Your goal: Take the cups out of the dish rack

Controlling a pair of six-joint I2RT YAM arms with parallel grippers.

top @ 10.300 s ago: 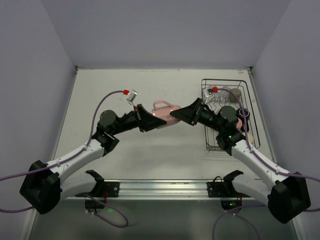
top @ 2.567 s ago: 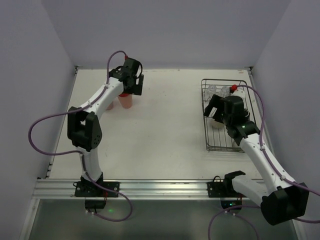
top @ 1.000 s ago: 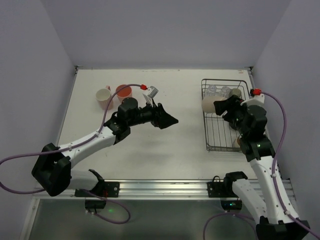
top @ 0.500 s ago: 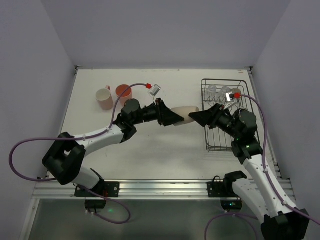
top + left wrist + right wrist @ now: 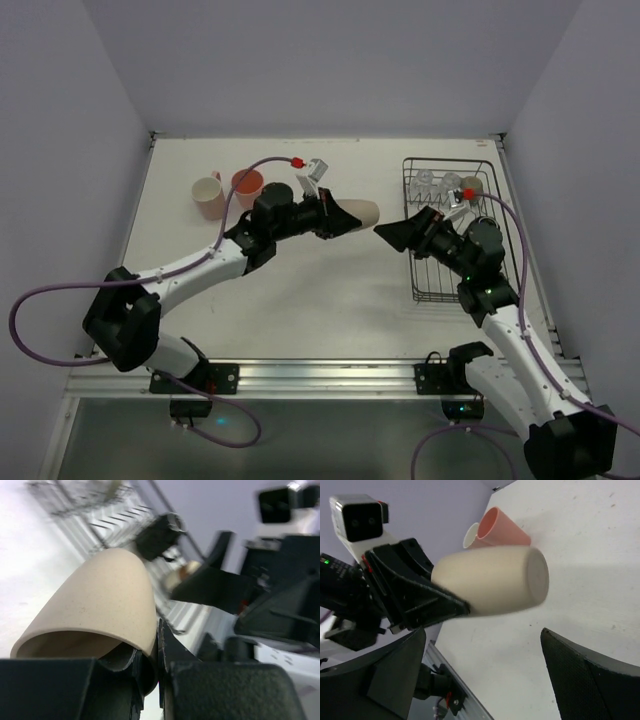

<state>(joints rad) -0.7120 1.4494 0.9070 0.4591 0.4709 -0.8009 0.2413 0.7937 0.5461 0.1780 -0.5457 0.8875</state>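
Note:
My left gripper needs to tilt the beige cup [image 5: 360,214] base-down, then lower it onto the table beside the salmon-pink tumbler [image 5: 247,186], since the cup is sideways.
My left gripper [image 5: 335,218] is shut on the rim of a beige cup [image 5: 360,214], held on its side above the table's middle; it also shows in the left wrist view [image 5: 95,615] and the right wrist view [image 5: 492,582]. My right gripper [image 5: 392,233] is open and empty, just right of the cup's base, apart from it. A pale pink mug [image 5: 207,196] and a salmon-pink tumbler [image 5: 247,186] stand at the far left. The dark wire dish rack [image 5: 428,285] on the right holds clear glasses [image 5: 437,183] and a small olive-grey mug [image 5: 472,187].
White walls close in the table on three sides. The metal rail [image 5: 320,376] with both arm bases runs along the near edge. The right arm lies over the rack's middle and hides part of it.
The cup has passed from my right gripper to my left. My left gripper has moved toward the far side with it; my right gripper has let go and stands open.

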